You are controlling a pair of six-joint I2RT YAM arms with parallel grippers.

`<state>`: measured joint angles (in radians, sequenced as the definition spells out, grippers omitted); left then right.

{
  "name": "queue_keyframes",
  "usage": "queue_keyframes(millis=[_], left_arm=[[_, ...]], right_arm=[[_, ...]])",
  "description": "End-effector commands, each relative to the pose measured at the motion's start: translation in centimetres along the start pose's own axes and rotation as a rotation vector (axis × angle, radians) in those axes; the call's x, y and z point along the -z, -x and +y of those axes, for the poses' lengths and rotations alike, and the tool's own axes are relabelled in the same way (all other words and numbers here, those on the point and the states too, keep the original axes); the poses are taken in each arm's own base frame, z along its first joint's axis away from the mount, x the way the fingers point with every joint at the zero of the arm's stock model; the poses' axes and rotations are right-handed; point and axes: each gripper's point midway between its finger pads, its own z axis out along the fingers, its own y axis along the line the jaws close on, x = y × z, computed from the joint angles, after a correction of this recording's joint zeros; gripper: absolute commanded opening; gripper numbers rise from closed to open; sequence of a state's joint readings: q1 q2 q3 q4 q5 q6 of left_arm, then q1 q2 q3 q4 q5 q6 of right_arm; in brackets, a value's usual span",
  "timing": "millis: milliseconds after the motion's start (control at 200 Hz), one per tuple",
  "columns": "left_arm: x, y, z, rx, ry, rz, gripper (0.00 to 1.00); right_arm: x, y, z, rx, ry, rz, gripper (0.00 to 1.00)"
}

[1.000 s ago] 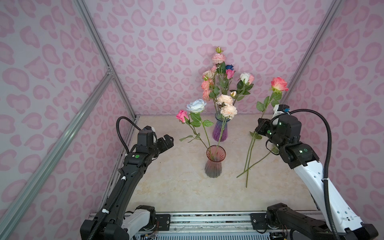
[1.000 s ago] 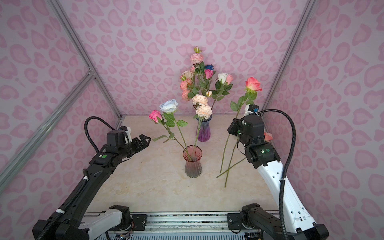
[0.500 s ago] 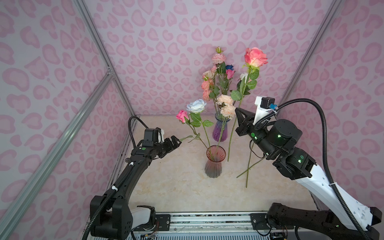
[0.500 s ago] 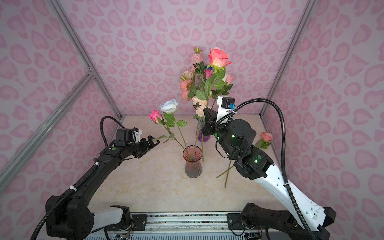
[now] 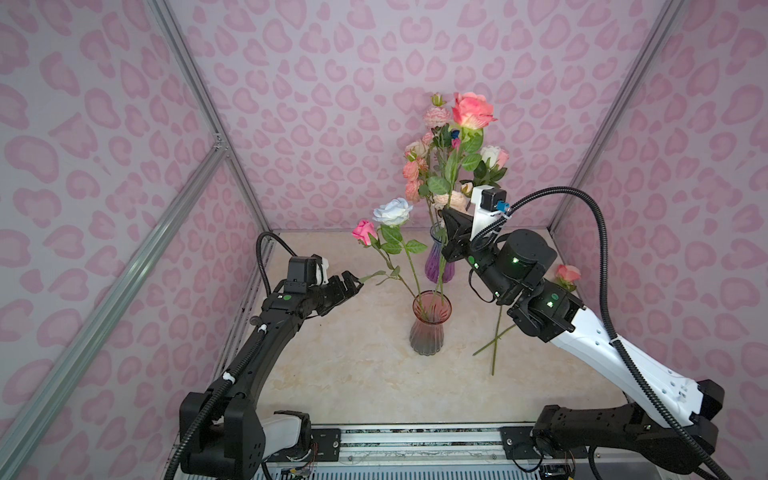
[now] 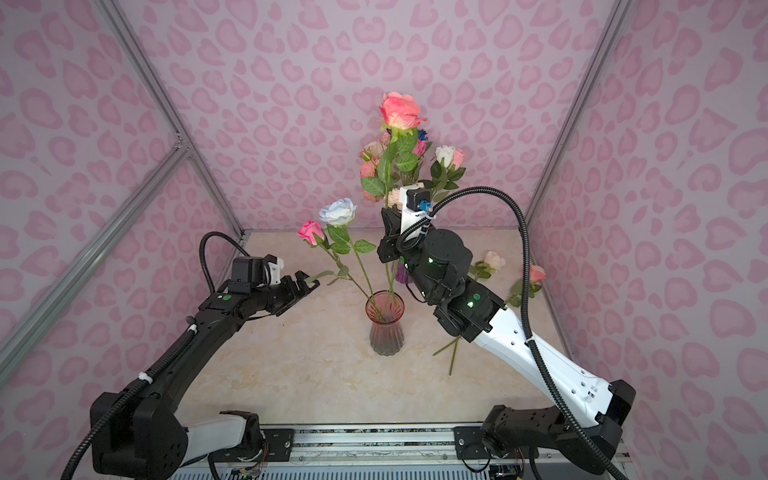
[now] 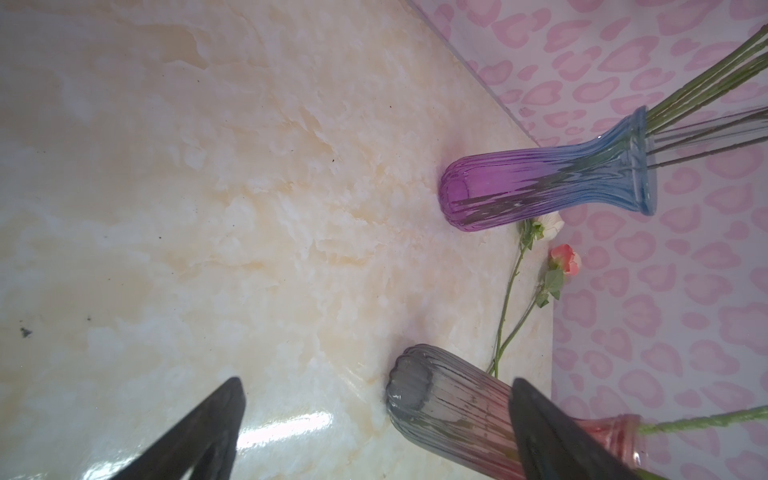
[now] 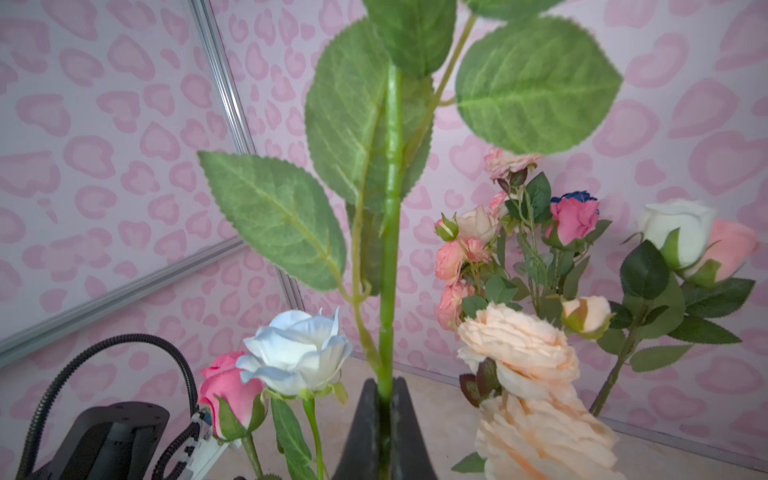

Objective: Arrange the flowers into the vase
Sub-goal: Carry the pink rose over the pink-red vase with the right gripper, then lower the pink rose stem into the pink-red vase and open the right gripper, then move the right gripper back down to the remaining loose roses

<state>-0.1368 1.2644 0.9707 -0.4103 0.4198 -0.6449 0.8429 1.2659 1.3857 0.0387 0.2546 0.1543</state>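
The pink-peach rose still towers over the white one, so my right gripper needs to lower next toward the pink-to-grey vase's opening below it and release the pink-peach rose's stem.
A pink-to-grey ribbed glass vase stands mid-table. A white rose and a magenta rose lean out of it. My right gripper is shut on the stem of a tall pink-peach rose, held upright. Its lower end reaches into the vase's mouth. My left gripper is open and empty, left of the vase, its tips next to a leaf of the magenta rose.
A purple-blue vase at the back holds several flowers. Two loose flowers lie on the table at right, one cream-headed and one pink-headed, with their stems under my right arm. Pink-patterned walls close in on three sides.
My right gripper carried the pink-peach rose leftward from the right side and brought its stem end over and into the vase's mouth. The left arm reached in toward the vase, still open.
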Motion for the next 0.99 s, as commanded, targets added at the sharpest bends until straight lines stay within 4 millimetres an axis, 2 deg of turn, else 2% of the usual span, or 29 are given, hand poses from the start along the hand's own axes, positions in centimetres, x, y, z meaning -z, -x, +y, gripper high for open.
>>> queue_keyframes(millis=[0, 120, 190, 590, 785, 990], left_arm=[[0.5, 0.7, -0.7, -0.021, -0.018, -0.028, 1.0], [0.4, 0.7, -0.7, -0.018, -0.018, -0.025, 1.0], [0.4, 0.7, -0.7, -0.016, -0.018, -0.027, 1.0], [0.4, 0.6, -0.7, -0.014, -0.02, -0.027, 1.0], [0.3, 0.6, -0.6, -0.011, -0.017, -0.024, 1.0], [0.2, 0.6, -0.6, -0.009, -0.019, -0.023, 1.0]], right_arm=[[0.3, -2.2, 0.2, -0.013, 0.013, 0.019, 0.0], [1.1, -6.4, -1.0, 0.02, -0.031, 0.088, 0.0], [1.6, -8.2, -0.9, 0.042, -0.008, 0.115, 0.02], [3.0, -14.9, -1.6, 0.056, -0.027, 0.26, 0.06], [3.9, -15.8, -1.3, 0.032, -0.021, 0.278, 0.19], [5.3, -14.1, -1.1, 0.026, -0.02, 0.249, 0.26]])
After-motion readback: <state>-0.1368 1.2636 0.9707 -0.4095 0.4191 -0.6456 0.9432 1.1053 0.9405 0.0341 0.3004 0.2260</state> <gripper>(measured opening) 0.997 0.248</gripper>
